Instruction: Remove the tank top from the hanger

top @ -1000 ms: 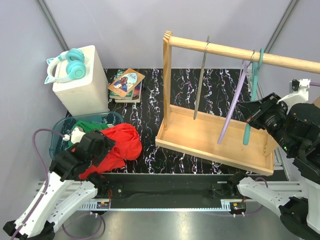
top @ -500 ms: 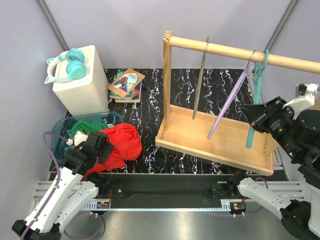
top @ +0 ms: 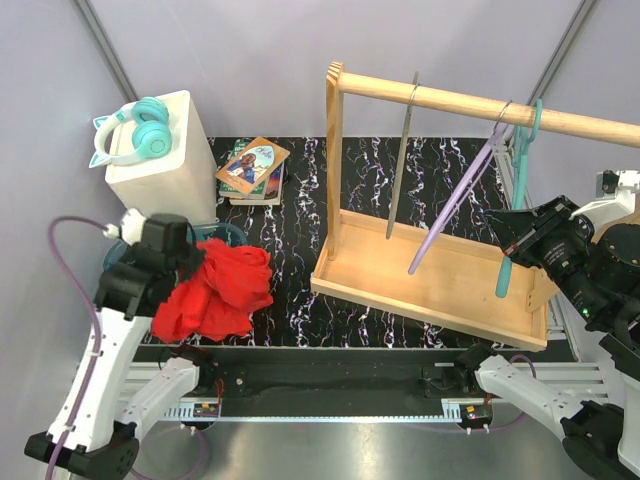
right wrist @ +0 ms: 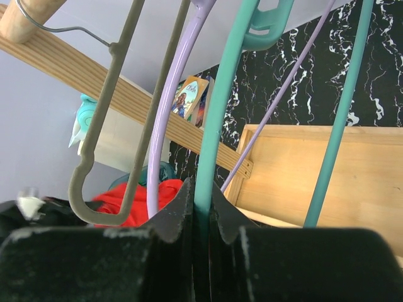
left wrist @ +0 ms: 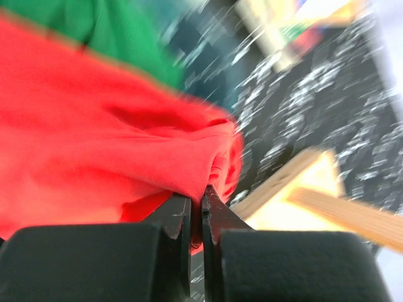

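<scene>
I need to carry the red tank top high up with my left gripper next, and then bring it down over the blue bin.
The red tank top point(top: 228, 290) hangs bunched at the left of the table, off any hanger. My left gripper point(top: 196, 264) is shut on a fold of it and holds it up. In the left wrist view the red tank top point(left wrist: 94, 126) fills the left part of the frame above the left gripper point(left wrist: 196, 202), whose jaws pinch the cloth. At the right, my right gripper point(top: 512, 246) is shut on the teal hanger point(top: 514, 190), which hangs bare from the wooden rod point(top: 450, 102). The right wrist view shows the right gripper point(right wrist: 201, 192) clamped on the teal hanger point(right wrist: 217, 113).
A purple hanger point(top: 455, 200) and a grey hanger point(top: 401, 165) hang bare on the wooden rack point(top: 430, 280). A blue bin point(top: 231, 233) holding green cloth point(left wrist: 126, 38) sits behind the tank top. A white box point(top: 165, 175) with teal headphones point(top: 135, 130) and books point(top: 252, 168) stand at the back left.
My left gripper has closed on the red tank top and raised it up and to the left over the bin. The purple hanger has swung left; the right gripper has shifted slightly.
</scene>
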`<state>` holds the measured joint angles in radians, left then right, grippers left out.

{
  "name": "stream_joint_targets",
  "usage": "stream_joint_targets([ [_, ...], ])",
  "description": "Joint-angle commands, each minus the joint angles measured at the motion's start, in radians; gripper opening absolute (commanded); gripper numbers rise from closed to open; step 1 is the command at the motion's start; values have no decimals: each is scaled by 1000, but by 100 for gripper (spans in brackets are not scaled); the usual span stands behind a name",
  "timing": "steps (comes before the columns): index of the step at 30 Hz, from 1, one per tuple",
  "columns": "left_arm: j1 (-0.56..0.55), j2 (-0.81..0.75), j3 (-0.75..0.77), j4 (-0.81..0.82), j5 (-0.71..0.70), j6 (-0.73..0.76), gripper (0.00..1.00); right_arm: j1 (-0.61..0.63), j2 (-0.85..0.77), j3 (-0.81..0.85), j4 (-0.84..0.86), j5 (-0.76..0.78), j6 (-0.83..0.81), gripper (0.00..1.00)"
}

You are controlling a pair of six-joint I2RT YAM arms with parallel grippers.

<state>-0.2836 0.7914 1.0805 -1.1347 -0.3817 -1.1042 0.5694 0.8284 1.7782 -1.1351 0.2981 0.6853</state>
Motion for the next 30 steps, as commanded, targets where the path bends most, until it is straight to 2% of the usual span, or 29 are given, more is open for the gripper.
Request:
stream_joint_targets([
  [1,8,71,286,4,-180,191,0,3,5,27,34,26,-29,0],
  [7,18,236,698,33,-278,410,0,3,21,41,32,21,-41,0],
  [15,20,347,1076,190,-224,650,0,3,63,70,32,3,-64,0],
  [21,20,336,1081,364,-169,754,0,3,78,95,31,1,-79,0],
  [25,20,362,1115,363,-161,784,0,3,81,95,31,1,-81,0],
  [28,20,336,1058,333,-164,752,0,3,83,92,31,3,-78,0],
  [30,20,292,933,322,-171,697,0,3,84,93,29,10,-75,0],
])
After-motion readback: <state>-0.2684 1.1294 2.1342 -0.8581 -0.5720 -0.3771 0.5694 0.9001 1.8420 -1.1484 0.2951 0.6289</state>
